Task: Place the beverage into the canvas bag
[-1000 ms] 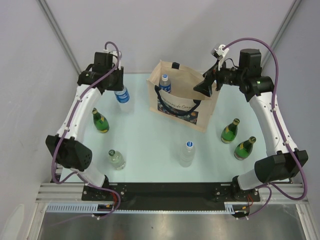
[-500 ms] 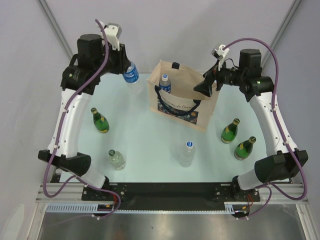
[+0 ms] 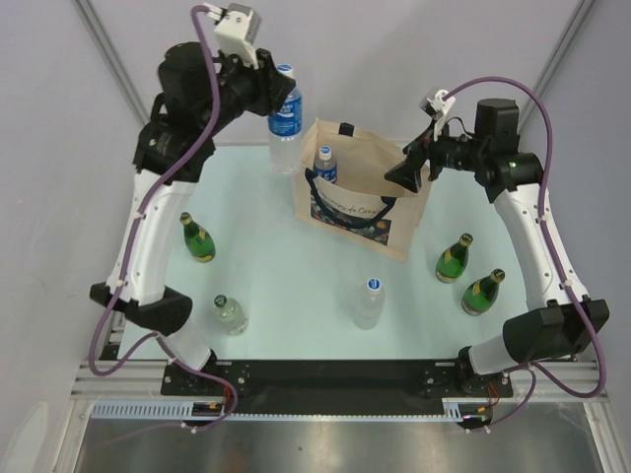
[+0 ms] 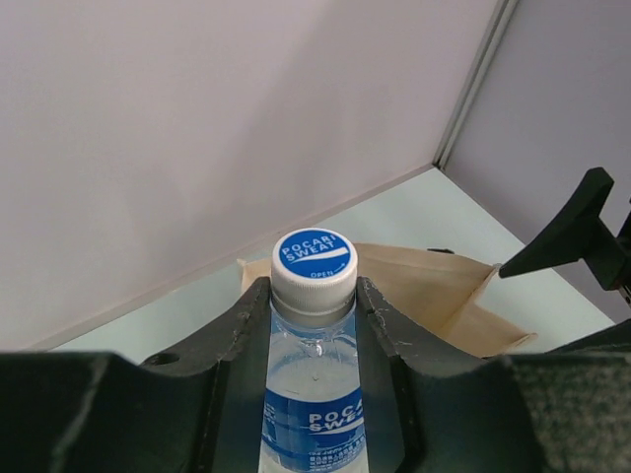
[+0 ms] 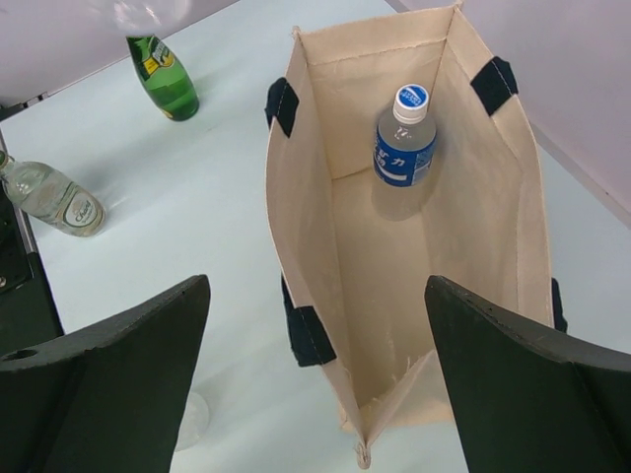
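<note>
The free space beside the upright bottle in the bag is below my left gripper and to its right in the top view. My left gripper should next move over it and go down into it to release.
My left gripper (image 3: pixel 279 99) is shut on a clear Pocari Sweat bottle (image 3: pixel 285 128) with a blue label and white cap, held in the air just left of the canvas bag (image 3: pixel 363 187). In the left wrist view the bottle (image 4: pixel 314 394) sits between the fingers (image 4: pixel 237 345), with the bag (image 4: pixel 434 296) beyond it. The bag stands open, with one blue-label bottle (image 5: pixel 403 143) upright inside. My right gripper (image 3: pixel 409 163) is open at the bag's right rim; in the right wrist view its fingers (image 5: pixel 108 365) straddle the bag's near corner (image 5: pixel 365 434).
On the table (image 3: pixel 276 266) stand a green bottle (image 3: pixel 198 238) and a clear glass bottle (image 3: pixel 231 314) at left, a clear bottle with a blue cap (image 3: pixel 370 303) in the middle, and two green bottles (image 3: pixel 455 260) (image 3: pixel 483 293) at right. Grey walls enclose the table.
My left arm has lifted the Pocari Sweat bottle off the table and carried it up and right, toward the bag. The right arm has hardly moved.
</note>
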You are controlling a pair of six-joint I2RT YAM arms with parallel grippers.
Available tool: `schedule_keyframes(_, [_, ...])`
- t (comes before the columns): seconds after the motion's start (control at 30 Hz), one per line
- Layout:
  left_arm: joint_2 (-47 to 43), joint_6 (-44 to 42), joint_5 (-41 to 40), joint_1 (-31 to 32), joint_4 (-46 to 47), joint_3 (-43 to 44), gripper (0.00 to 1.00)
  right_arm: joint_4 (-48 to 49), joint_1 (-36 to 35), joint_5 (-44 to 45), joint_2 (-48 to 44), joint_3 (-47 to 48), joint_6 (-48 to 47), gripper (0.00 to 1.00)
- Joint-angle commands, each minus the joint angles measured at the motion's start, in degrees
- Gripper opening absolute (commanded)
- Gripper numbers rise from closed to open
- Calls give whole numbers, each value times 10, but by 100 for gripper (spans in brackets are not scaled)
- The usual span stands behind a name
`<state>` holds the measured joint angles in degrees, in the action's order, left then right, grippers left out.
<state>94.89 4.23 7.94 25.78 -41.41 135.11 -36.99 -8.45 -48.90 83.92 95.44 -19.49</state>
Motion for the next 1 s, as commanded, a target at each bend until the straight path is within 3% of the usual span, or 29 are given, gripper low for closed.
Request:
schedule_keyframes(0.0, [41, 23, 19, 27, 115, 45, 0, 14, 14, -16, -31, -6, 9, 96])
schedule_keyframes(0.47, [117, 47, 48, 61, 171, 48, 0, 25, 48, -25, -53, -39, 23, 96])
schedule_keyframes(0.97, [129, -11, 32, 76, 172, -87, 0, 28, 56, -28, -61, -67, 24, 96])
